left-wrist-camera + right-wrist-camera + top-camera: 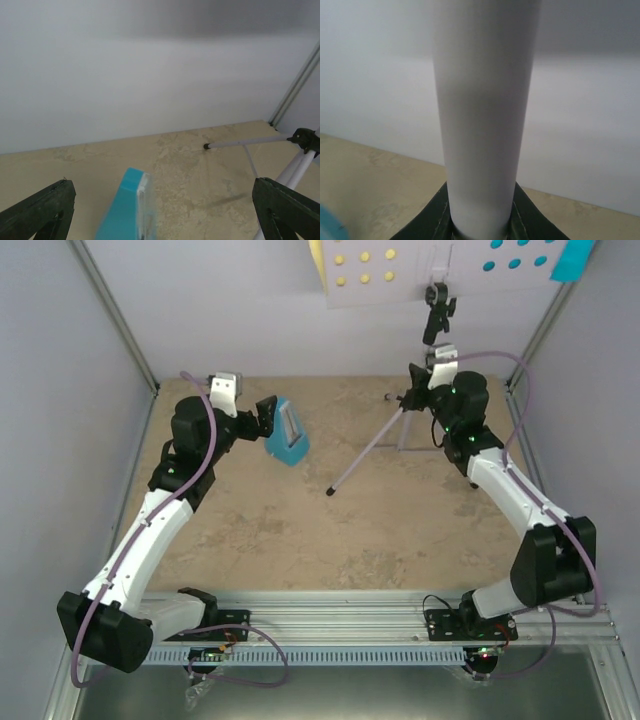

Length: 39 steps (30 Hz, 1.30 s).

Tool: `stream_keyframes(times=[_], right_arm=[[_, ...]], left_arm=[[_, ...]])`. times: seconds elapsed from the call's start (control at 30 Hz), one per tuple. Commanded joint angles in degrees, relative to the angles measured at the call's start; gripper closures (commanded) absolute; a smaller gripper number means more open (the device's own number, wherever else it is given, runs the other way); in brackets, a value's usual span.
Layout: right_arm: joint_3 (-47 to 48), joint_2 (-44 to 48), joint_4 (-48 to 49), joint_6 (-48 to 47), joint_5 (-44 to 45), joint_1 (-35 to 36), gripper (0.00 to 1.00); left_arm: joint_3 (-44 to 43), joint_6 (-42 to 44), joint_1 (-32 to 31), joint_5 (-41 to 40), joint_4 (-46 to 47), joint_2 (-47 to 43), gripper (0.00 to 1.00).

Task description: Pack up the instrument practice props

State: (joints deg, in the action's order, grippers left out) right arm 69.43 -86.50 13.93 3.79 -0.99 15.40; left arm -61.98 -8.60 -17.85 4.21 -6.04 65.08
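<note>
Next, the right gripper moves back over the open tabletop nearer the base, turning the music stand's pole (485,115), and releases it, as the stand is by the far wall.
The pale lilac music stand (372,447) is held up off the table at the back right. Its desk (440,280) is at the top edge and carries a yellow sheet (360,265) and a cyan sheet (520,255). My right gripper (415,390) is shut on the stand's upright pole (485,115), which fills the gap between its dark fingers (427,215). The small blue metronome (287,433) sits left of centre. My left gripper (268,415) hovers to the left of it and higher up, open wide, and the metronome's top (125,210) shows between the fingers (40,212) without touching either one.
White enclosure walls with metal corner posts (115,320) close in the back and both sides. A tripod leg (250,143) reaches across the tabletop towards the centre. An aluminium rail (340,615) with both arm bases runs along the near edge.
</note>
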Motion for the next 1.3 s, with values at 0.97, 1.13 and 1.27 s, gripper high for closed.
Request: stream_keyframes(times=[0.97, 1.13, 1.27], right_arm=[[-13.9, 19.2, 5.0, -1.4, -67.0, 2.2, 1.00], [-13.6, 18.9, 4.9, -1.5, -68.9, 2.2, 1.00], [-13.5, 18.2, 4.8, -1.7, -69.5, 2.2, 0.99]], left_arm=[[5.2, 15.7, -16.3, 37.4, 4.7, 17.6, 0.01], [4.3, 18.3, -17.1, 37.3, 2.1, 20.2, 0.05], [2.8, 20.0, -18.3, 35.7, -1.1, 21.8, 0.22]])
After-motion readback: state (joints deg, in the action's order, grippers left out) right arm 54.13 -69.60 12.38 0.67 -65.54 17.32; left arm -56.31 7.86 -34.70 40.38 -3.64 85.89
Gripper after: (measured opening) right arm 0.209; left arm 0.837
